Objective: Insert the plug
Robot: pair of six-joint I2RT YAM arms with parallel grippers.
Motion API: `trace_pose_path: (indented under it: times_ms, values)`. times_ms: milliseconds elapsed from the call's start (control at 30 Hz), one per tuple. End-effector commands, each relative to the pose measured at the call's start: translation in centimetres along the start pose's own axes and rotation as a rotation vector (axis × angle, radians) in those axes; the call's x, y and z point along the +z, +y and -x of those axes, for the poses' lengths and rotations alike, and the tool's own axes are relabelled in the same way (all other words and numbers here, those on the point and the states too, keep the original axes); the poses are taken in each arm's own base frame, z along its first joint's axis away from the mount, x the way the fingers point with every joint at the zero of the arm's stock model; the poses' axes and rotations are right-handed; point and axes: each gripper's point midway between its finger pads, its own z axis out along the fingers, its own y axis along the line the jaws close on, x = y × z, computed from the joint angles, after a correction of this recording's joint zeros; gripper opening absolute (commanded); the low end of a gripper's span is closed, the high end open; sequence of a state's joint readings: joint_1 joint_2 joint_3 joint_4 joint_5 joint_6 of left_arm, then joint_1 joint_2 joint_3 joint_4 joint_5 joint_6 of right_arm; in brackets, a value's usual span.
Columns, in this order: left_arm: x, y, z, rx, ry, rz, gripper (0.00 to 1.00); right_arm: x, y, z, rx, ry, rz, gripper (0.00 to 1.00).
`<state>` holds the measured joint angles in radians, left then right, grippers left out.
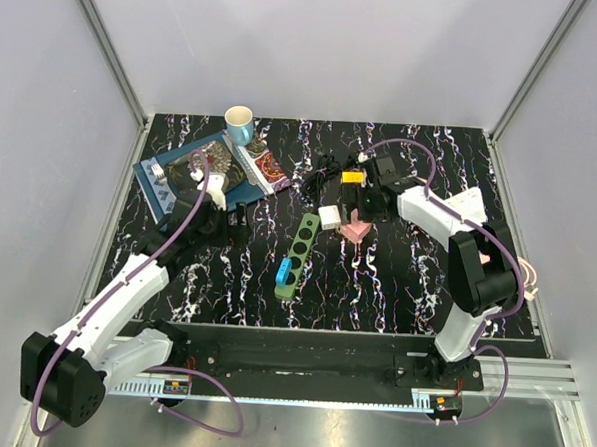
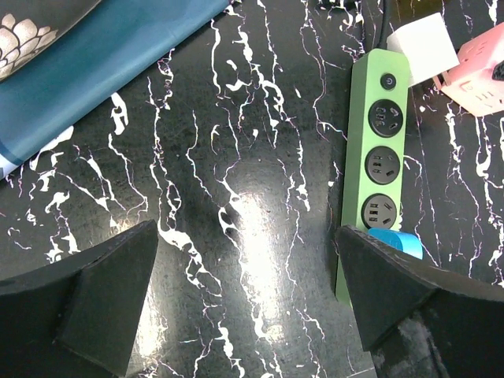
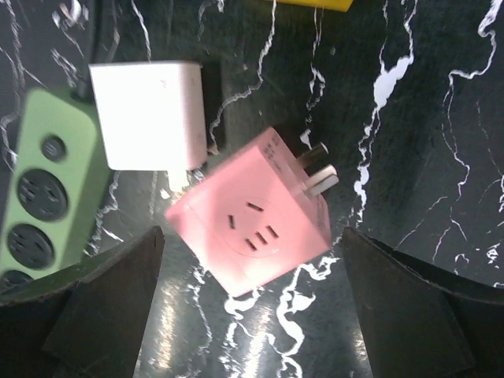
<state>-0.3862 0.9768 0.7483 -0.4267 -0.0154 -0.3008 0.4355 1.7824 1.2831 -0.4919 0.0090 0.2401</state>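
Observation:
I should turn my open right gripper's fingers in line with the sides of the pink cube plug [image 1: 355, 230] [image 3: 252, 213], which sits at an angle below, and lower them around it.
A green power strip [image 1: 297, 253] lies mid-table with a blue plug [image 1: 284, 274] seated in its near socket. A pink cube plug [image 1: 355, 230] with bare prongs lies on the table just right of the strip's far end, beside a white plug block [image 1: 330, 217]. My right gripper [image 1: 362, 207] hovers over them, open and empty; in the right wrist view the pink plug [image 3: 252, 213] sits between and beyond the open fingers [image 3: 102, 299]. My left gripper [image 1: 229, 220] is open and empty left of the strip [image 2: 376, 157], over bare table.
A blue book [image 1: 186, 173] with a plate, a cup [image 1: 240, 123] and a patterned box [image 1: 264, 167] crowd the far left. A yellow block [image 1: 352, 176] and black cables [image 1: 326, 170] lie behind the white plug. The strip's three far sockets [image 2: 383, 165] are free.

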Motion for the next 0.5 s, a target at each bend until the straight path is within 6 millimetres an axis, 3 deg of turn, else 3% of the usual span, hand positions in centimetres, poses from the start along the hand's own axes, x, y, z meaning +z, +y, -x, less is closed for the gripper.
trace_pose_path:
  times_ms: [0,200,467]
  values:
    - [0.0,-0.7,2.0,0.038,-0.097,-0.047,0.99,-0.9,0.7,-0.1,-0.200,-0.017,0.192,1.00]
    - [0.4,-1.1,1.9,0.030,-0.090,-0.069,0.99,-0.3,0.6,-0.7,-0.342,-0.008,0.227,1.00]
    - [0.5,-1.3,1.7,0.029,-0.085,-0.082,0.99,0.8,0.3,-1.1,-0.387,0.013,0.229,0.97]
